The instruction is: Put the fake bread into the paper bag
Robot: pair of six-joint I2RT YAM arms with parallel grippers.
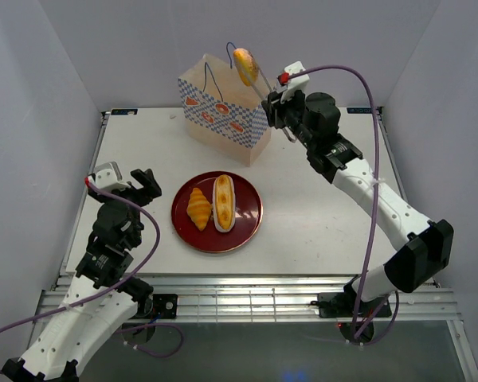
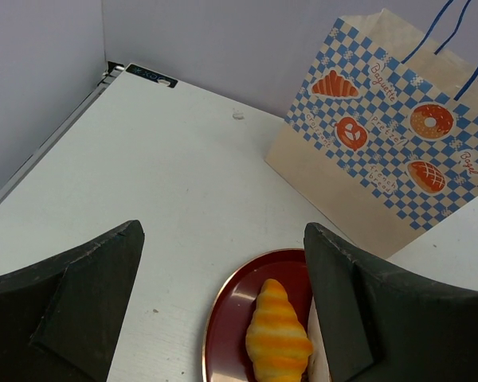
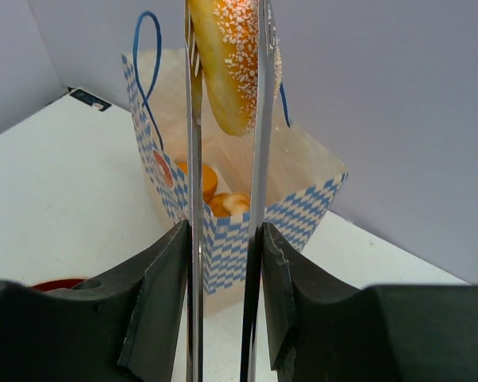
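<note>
My right gripper should next move outward and left in the overhead view, then open the tongs there to drop the bun, as the bun hangs off the bag opening's middle (image 1: pixel 231 84) (image 3: pixel 233 150).
My right gripper (image 1: pixel 280 107) is shut on metal tongs (image 3: pixel 193 199), and the tongs grip a sesame-topped golden bun (image 1: pixel 245 66) above the open top of the checkered paper bag (image 1: pixel 223 111). In the right wrist view the bun (image 3: pixel 231 56) hangs over the bag (image 3: pixel 295 215), with several orange rolls (image 3: pixel 223 203) inside it. A croissant (image 1: pixel 198 208) and an oblong golden-topped loaf (image 1: pixel 223 203) with a pale rim lie on the dark red plate (image 1: pixel 247 231). My left gripper (image 1: pixel 131 185) is open and empty, left of the plate. The left wrist view shows the croissant (image 2: pixel 277 338) beyond its fingers.
The bag stands at the back of the white table, near the rear wall, with its blue cord handles (image 3: pixel 147 48) upright. Grey walls close in the left, right and back sides. The plate sits at the table's middle front.
</note>
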